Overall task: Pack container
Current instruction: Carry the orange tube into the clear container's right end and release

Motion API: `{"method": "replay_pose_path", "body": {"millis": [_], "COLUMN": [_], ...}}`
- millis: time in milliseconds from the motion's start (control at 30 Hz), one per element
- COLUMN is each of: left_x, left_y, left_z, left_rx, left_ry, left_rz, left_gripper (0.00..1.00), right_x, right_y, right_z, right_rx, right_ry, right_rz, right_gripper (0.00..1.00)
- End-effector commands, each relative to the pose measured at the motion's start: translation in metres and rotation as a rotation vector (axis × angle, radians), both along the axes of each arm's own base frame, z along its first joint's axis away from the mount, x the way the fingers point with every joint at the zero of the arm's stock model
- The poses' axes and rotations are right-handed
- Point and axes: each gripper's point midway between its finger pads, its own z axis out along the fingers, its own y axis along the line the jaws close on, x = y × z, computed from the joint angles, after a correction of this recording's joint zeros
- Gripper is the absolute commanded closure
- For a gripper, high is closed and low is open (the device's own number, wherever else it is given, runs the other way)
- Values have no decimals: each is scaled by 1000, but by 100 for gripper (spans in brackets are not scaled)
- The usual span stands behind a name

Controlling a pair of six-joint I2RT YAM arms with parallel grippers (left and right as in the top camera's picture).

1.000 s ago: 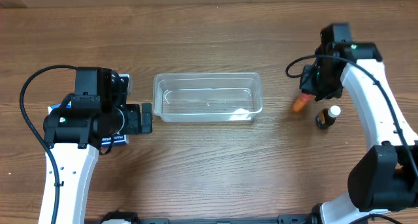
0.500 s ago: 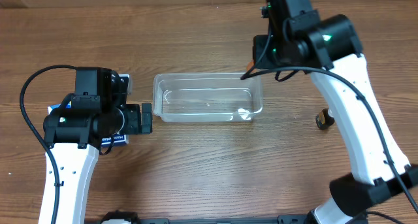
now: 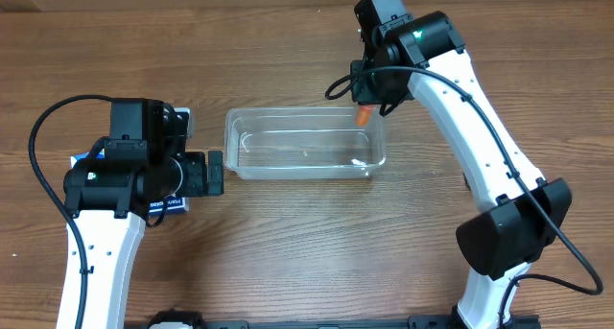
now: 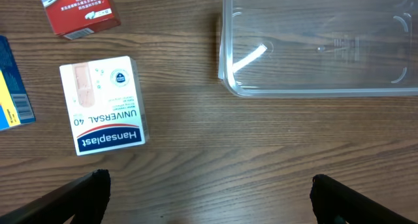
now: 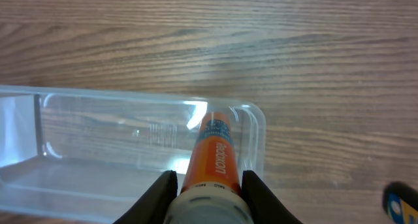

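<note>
My right gripper is above the empty bottom of the container, so it will next move down toward the container's end by the dark bottle and release the orange tube upright.
The clear plastic container sits empty at the table's middle. It also shows in the left wrist view and the right wrist view. My right gripper is shut on an orange tube with a white cap and holds it above the container's far right corner. In the right wrist view the tube sits between the fingers and points down over the container's right end. My left gripper is open and empty, just left of the container, over bare wood.
A white Hansaplast box, a red box and a blue-and-yellow box lie left of the container, partly under the left arm in the overhead view. A dark bottle stands right of the container.
My right arm has swung left from the table's right side, carrying the orange tube to above the container's right end. The left arm has not moved.
</note>
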Motion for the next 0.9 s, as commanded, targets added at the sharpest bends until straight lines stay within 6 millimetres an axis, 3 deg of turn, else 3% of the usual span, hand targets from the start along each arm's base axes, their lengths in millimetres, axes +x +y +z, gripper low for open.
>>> {"method": "replay_pose_path", "body": {"millis": [0,333,500,700,867], "left_x": [5,7,7,8,8], "left_y": [-2,-2,-2,-2,-2], "left_z": [8,9,9,10,9], "left_rx": [-13,-14,-14,-14,-14], "left_ry": [-23,-32,-33,-37,-37], "left_rz": [10,10,10,10,10], "left_gripper": [0,0,0,0,0], "right_x": [-1,4,17,19,18], "right_y": [-1,-6,-12,-21,-21], "right_z": [-29,-74,-72,-73,-73], "right_rx": [-25,-29,-13,-15,-16], "right_ry": [38,43,5,11,12], "right_rz": [-5,-15,-40,-58,-54], "right_gripper": [96,96,96,95,81]}}
